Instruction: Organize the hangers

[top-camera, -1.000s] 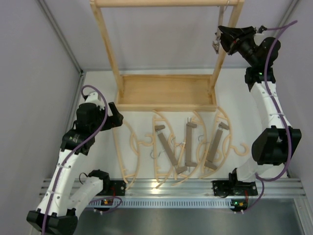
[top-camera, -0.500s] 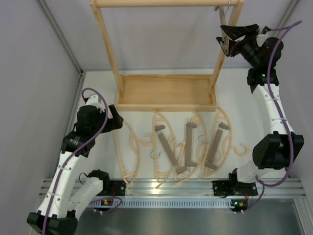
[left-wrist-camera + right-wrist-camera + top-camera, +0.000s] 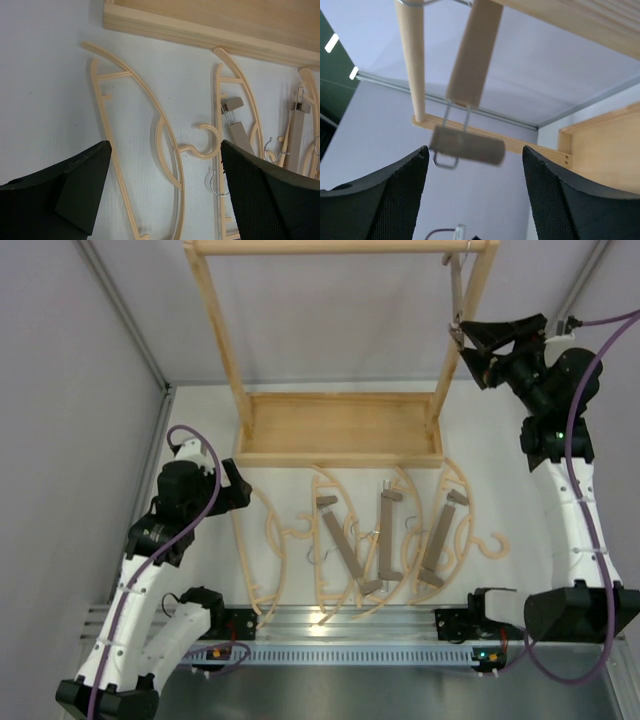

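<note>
My empty right gripper needs to swing back and down next onto the bar's near end (image 3: 355, 569), because the clamp bar nearest my left gripper is below and back from it.
One brown-grey clamp-bar hanger (image 3: 456, 295) hangs by its metal hook from the right end of the rack's top rail. My right gripper (image 3: 468, 345) stands open just right of its lower end. In the right wrist view the bar (image 3: 472, 55) and its blurred clip (image 3: 467, 145) hang free just beyond my open right gripper (image 3: 475, 172). On the table lie pale curved hangers (image 3: 262, 550) (image 3: 330, 540) and three clamp bars (image 3: 345, 545) (image 3: 388, 535) (image 3: 437, 540). My left gripper (image 3: 245, 485) is open above the leftmost pale hanger (image 3: 167, 140), holding nothing.
The big pale wooden rack (image 3: 215, 330) with its tray base (image 3: 340, 455) stands at the back, its base edge (image 3: 210, 32) just beyond the hangers. Grey walls close in left and right. A metal rail (image 3: 350, 625) runs along the near edge.
My right gripper has opened and let go of the clamp bar, which now hangs on the rail; the arm has drawn back to the right. The left arm has barely moved.
</note>
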Available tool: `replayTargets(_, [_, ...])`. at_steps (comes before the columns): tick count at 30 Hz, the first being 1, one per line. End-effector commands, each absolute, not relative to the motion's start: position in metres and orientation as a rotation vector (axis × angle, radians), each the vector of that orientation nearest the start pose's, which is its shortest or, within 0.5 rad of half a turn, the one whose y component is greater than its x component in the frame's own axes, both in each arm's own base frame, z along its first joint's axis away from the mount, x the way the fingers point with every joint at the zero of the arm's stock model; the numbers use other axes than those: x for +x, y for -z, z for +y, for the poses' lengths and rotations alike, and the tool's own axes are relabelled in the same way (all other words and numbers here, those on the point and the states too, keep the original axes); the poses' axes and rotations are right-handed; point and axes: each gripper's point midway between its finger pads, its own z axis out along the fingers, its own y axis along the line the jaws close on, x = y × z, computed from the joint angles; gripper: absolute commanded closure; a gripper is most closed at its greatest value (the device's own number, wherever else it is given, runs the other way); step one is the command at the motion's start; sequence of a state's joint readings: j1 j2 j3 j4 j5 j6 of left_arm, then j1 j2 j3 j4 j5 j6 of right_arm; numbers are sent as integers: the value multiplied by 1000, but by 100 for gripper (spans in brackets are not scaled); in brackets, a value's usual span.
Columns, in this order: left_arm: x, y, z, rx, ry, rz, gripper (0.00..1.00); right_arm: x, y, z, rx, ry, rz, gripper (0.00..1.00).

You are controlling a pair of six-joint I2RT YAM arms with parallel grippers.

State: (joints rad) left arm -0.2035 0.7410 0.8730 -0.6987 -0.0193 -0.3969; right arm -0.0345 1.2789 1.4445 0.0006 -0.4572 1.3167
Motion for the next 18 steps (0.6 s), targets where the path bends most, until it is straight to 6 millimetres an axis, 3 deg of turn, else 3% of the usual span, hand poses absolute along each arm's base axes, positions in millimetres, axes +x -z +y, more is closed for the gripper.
replayTargets(1, [248,-228,-61,-215,330,2083,6,367,-468,84,600,-1169,1476,27])
replayTargets(3, [248,-228,-61,-214,330,2080,6,347,-444,78,599,-1083,1499,27])
replayTargets(4, [248,-229,-61,-214,331,2077,6,343,-421,76,616,-1052,1535,27])
replayTargets(5, [247,-229,-61,-214,330,2073,6,323,-421,74,600,-1020,1520,27])
replayTargets(7, [246,-230,-61,-217,334,2065,6,308,-388,71,586,-946,1576,27])
replayTargets(9, [245,-231,-60,-216,337,2055,6,282,-373,72,527,-884,1600,27])
replayTargets(10, [245,-232,-61,-217,339,2049,6,275,-350,72,535,-863,1647,28])
replayTargets(12, [245,-232,-62,-213,345,2050,6,252,-329,80,462,-827,1701,29])
replayTargets(13, [245,-232,-62,-211,349,2049,6,243,-303,84,459,-806,1777,32])
replayTargets(17, [244,-230,-64,-205,361,2054,6,217,-257,94,355,-721,1907,35])
replayTargets(18, [245,-230,-64,-208,360,2055,6,209,-249,107,299,-747,1944,38])
